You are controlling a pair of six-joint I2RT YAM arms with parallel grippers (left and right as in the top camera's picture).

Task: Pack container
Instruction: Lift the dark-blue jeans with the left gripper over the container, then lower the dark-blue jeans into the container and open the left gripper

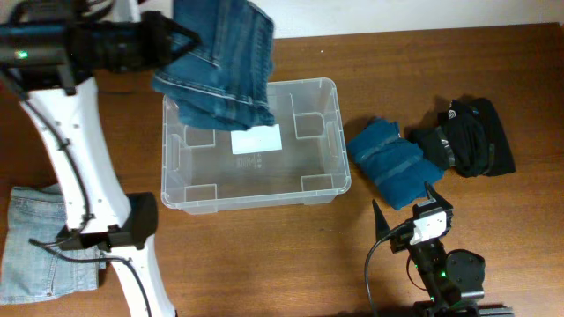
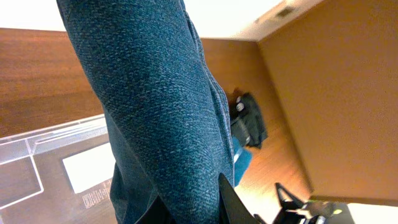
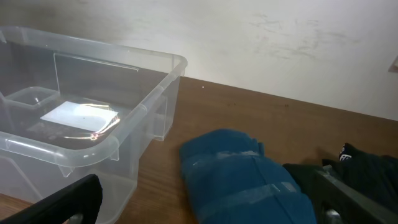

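I will next lower the jeans with my left gripper past the container's rim onto the container bottom, over the white label (image 1: 256, 139), and let go of them, because that spot is empty.
The clear plastic container (image 1: 328, 176) sits mid-table with a white label (image 1: 256, 139) on its bottom; nothing lies in it. It also shows in the right wrist view (image 3: 143, 106) and the left wrist view (image 2: 25, 158). My left gripper (image 2: 199, 208) is shut on folded dark blue jeans (image 1: 220, 62), held in the air over the container's back left part; the jeans (image 2: 155, 106) cover the middle of the left wrist view. My right gripper (image 1: 407, 211) is open and empty near the front edge, just in front of a folded teal cloth (image 1: 390, 160), also seen in the right wrist view (image 3: 242, 180).
A black garment (image 1: 471, 136) lies at the right, beside the teal cloth. Light blue jeans (image 1: 40, 242) lie at the front left, partly under the left arm's base (image 1: 132, 220).
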